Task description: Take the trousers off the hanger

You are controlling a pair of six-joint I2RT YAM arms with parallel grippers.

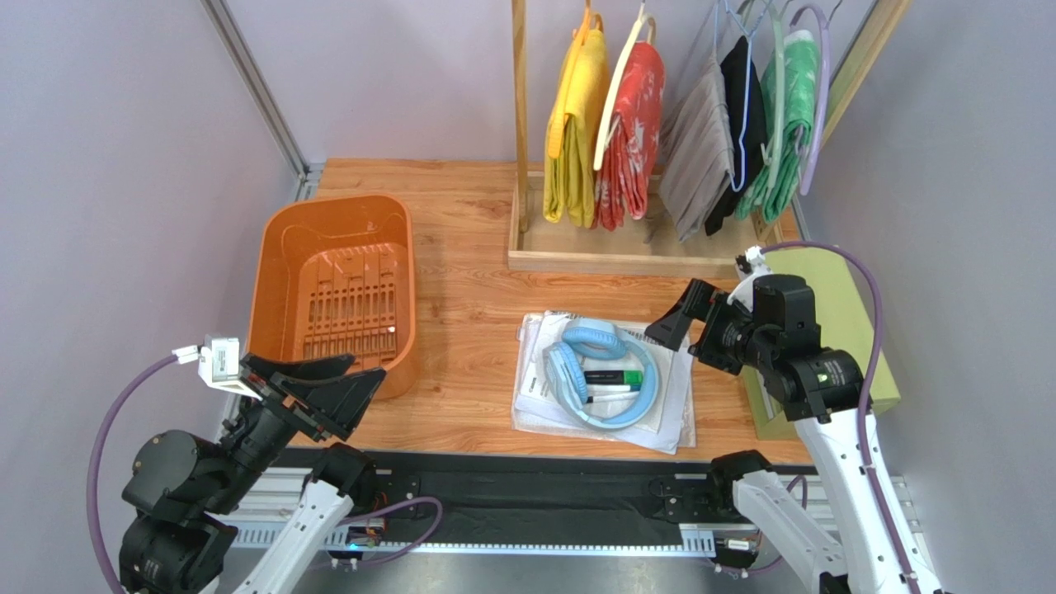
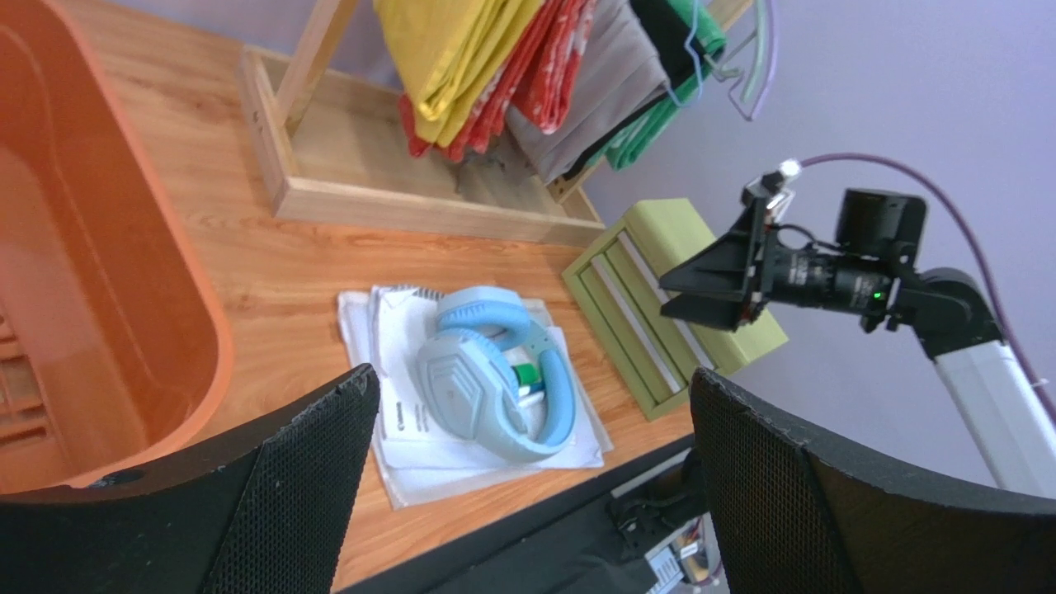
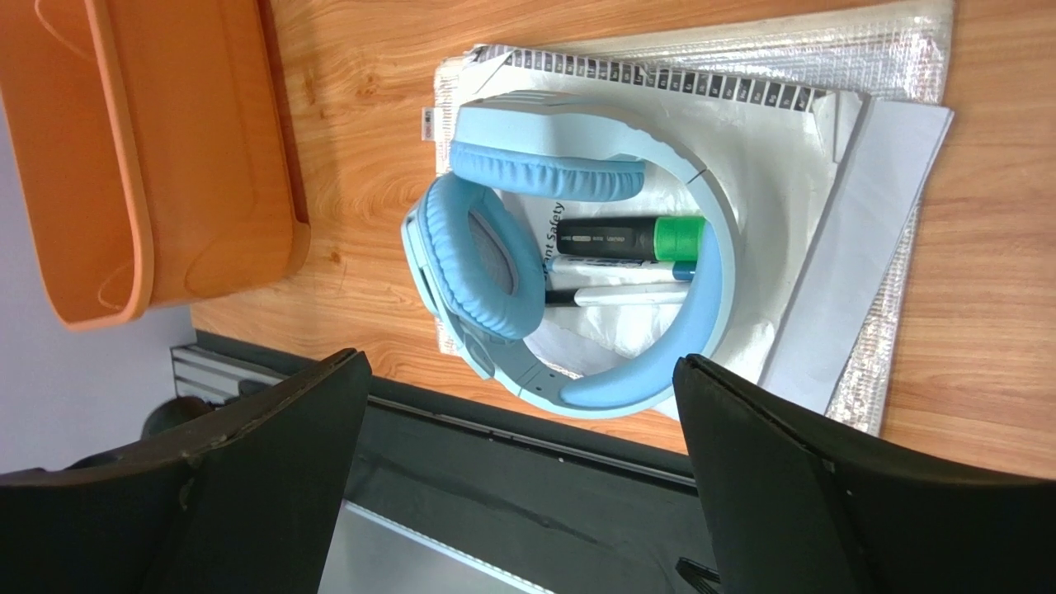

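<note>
The cream hanger's near arm (image 1: 620, 74) is bare of trousers, and the robot's right gripper will next rise, reach outward and close around it.
The red-orange floral trousers (image 1: 630, 136) hang folded over the cream hanger (image 1: 612, 109) on the wooden rack at the back, between a yellow garment and grey clothes. Their lower part also shows in the left wrist view (image 2: 554, 68). My left gripper (image 1: 353, 378) is open and empty at the near left, beside the orange basket, far from the rack; its fingers stand wide apart in its wrist view (image 2: 533, 378). My right gripper (image 1: 669, 319) is open and empty above the papers and headphones, in front of the rack (image 3: 521, 361).
An orange basket (image 1: 335, 291) stands at the left. Blue headphones (image 1: 595, 371) with markers lie on papers (image 1: 669, 415) in the middle. A green box (image 1: 849, 309) is at the right. The rack holds the yellow garment (image 1: 573, 124) and grey, black and green clothes (image 1: 744, 124).
</note>
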